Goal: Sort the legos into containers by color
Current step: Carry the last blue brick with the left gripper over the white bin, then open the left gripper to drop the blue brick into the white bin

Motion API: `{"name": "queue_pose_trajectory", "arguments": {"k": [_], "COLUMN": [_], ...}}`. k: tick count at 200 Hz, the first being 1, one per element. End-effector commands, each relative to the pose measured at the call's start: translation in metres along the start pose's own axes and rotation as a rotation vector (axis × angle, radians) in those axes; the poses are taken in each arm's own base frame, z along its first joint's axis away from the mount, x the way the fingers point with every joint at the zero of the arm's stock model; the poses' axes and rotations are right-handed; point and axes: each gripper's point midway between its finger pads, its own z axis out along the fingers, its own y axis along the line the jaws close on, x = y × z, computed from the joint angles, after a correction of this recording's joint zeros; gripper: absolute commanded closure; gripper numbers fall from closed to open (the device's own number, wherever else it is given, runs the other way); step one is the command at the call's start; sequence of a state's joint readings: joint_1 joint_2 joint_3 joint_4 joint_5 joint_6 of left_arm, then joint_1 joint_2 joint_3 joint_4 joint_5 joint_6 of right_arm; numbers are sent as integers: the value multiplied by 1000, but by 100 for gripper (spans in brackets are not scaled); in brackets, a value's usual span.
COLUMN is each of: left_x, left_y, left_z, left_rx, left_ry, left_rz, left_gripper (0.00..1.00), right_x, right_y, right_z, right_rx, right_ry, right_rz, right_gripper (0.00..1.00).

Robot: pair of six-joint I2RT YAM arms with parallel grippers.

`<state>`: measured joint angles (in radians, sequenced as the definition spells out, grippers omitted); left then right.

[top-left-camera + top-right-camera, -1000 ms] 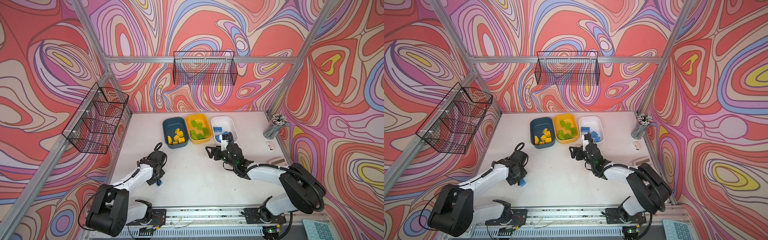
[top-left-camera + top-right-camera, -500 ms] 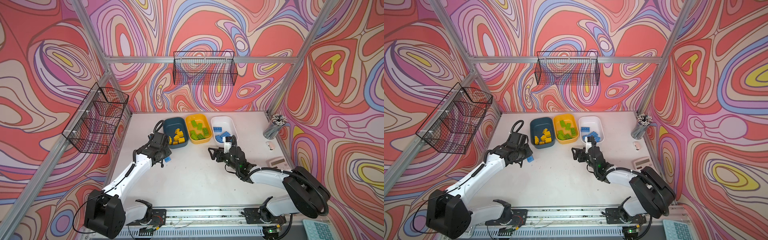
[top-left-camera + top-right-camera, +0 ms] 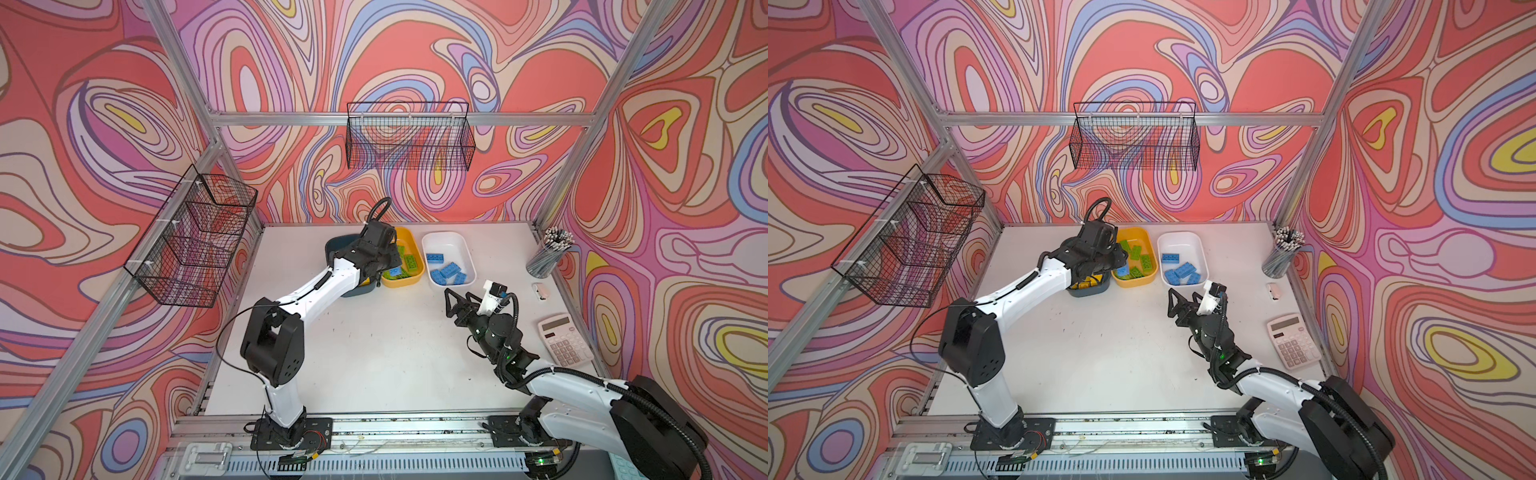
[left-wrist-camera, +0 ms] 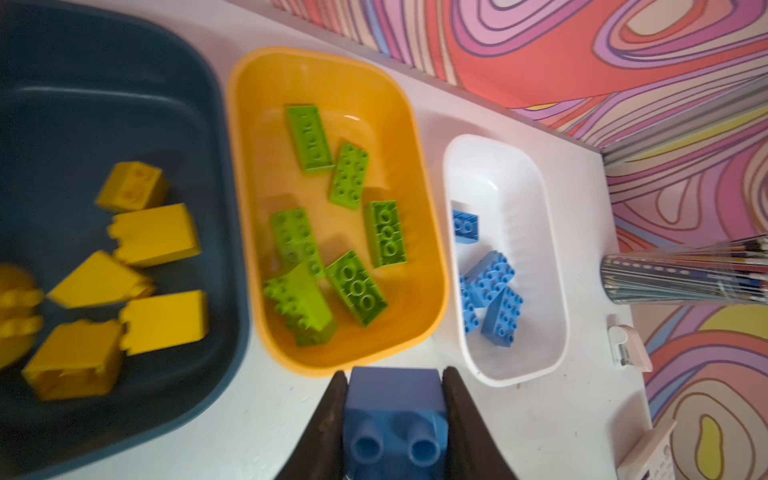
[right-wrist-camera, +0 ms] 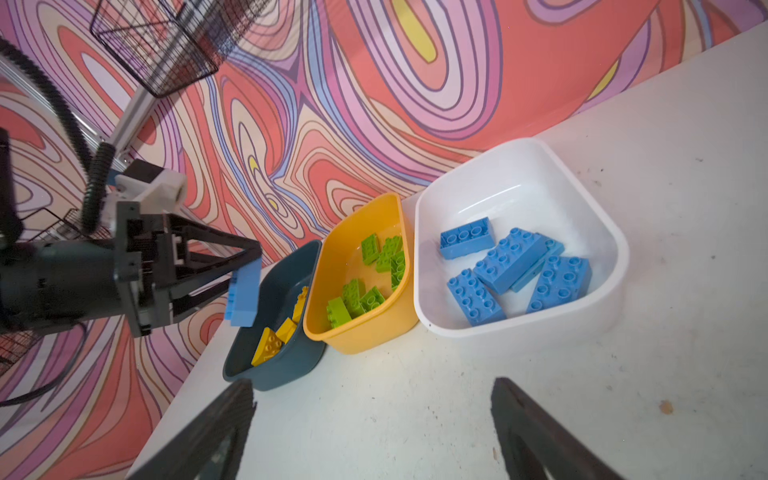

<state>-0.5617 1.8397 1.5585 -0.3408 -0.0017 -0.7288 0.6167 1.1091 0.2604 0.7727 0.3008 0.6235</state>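
Note:
My left gripper will next move past the yellow-orange tub (image 3: 412, 240) and down over the white tub to let go of the lego, because blue legos lie there, to the right of my gripper.
My left gripper (image 4: 394, 374) is shut on a light blue lego (image 4: 395, 415) and hangs in the air over the near ends of the teal tub (image 3: 332, 245) and the yellow-orange tub (image 3: 412, 240). The same held lego (image 5: 243, 297) shows in the right wrist view. Yellow legos (image 4: 153, 232) lie in the teal tub (image 4: 124, 104), green legos (image 4: 311, 137) in the yellow-orange tub (image 4: 332, 75), and blue legos (image 4: 490, 278) in the white tub (image 4: 519, 353). My right gripper (image 3: 457, 297) stands open and holds nothing, in the air over the table in front of the white tub (image 3: 457, 245).
A grey mesh pen cup (image 3: 548, 253) stands at the back right, a calculator (image 3: 561, 338) lies at the right edge, and a small white object (image 3: 540, 291) lies between them. Black wire baskets hang on the back wall (image 3: 407, 141) and the left wall (image 3: 195, 237).
My left arm has swung from the front left of the table up to the tubs, carrying the blue lego. My right gripper has drawn back from the white tub a little.

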Motion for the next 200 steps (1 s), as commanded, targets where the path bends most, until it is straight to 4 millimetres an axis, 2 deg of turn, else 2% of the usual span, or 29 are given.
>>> {"name": "queue_pose_trajectory", "arguments": {"k": [1,11,25,49,66,104,131,159,200], "left_x": [-7,-12,-10,-3,5,19,21,22,6], "left_y": [-43,-65,-87,-113,-124,-121,-117,-113,-122], "left_z": [24,35,54,81,99,131,143,144,131], "left_rx": [131,194,259,308,323,299,285,260,273], "left_ry": [7,-4,3,20,40,82,78,79,31], "left_rz": [16,27,49,65,72,26,11,14,42], "left_gripper": [78,78,78,78,78,75,72,64,41], "right_x": [-8,-7,-4,-1,-2,-3,-2,-2,0], "right_y": [-5,-5,-4,-1,-1,0,2,3,3], "right_z": [-4,-3,-1,1,0,0,2,3,5], "right_rx": [19,18,10,-4,-4,-8,-16,-14,-10], "right_ry": [-53,-51,-43,-28,-31,-32,-20,-19,-10], "right_rz": [26,27,28,25,20,13,5,-4,-24], "right_gripper": [6,6,6,6,6,6,6,6,6]}}
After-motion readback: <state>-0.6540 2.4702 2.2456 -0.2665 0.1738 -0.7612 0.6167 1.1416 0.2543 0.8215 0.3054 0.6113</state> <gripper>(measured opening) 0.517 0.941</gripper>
